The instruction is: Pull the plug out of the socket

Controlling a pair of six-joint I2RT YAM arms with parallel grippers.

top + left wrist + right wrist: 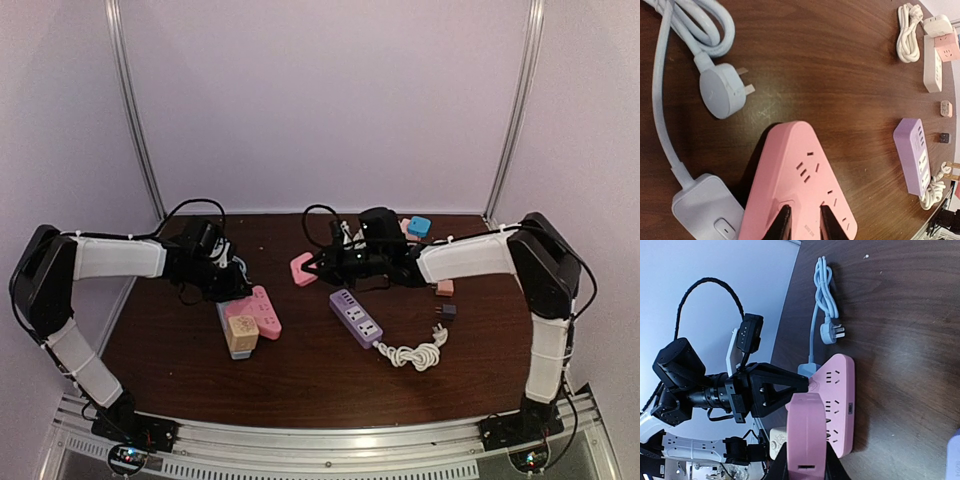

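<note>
The plug hangs clear of the power strip, so the robot's right gripper will move toward the small adapters, go down to the bare tabletop beside them and release the plug.
The pink power strip (262, 310) lies flat, left of the table's middle; it is the socket. My left gripper (230, 284) rests its tips on the strip's far end (805, 170). Its fingers (781, 226) stand a narrow gap apart with only the strip's top face showing between them. My right gripper (314, 268) is shut on a pink plug block (302, 268), held in the air to the right of the strip and clear of it. In the right wrist view the plug (807, 432) sits between my right gripper's (807, 467) fingers, in front of the strip (837, 405).
A light blue strip with a cream adapter (241, 333) on it lies beside the pink one, its cable and plug (722, 91) coiled behind. A purple strip (357, 318) with a white cable coil (415, 352) lies centre right. Small adapters (446, 300) and a blue block (419, 226) sit at the right.
</note>
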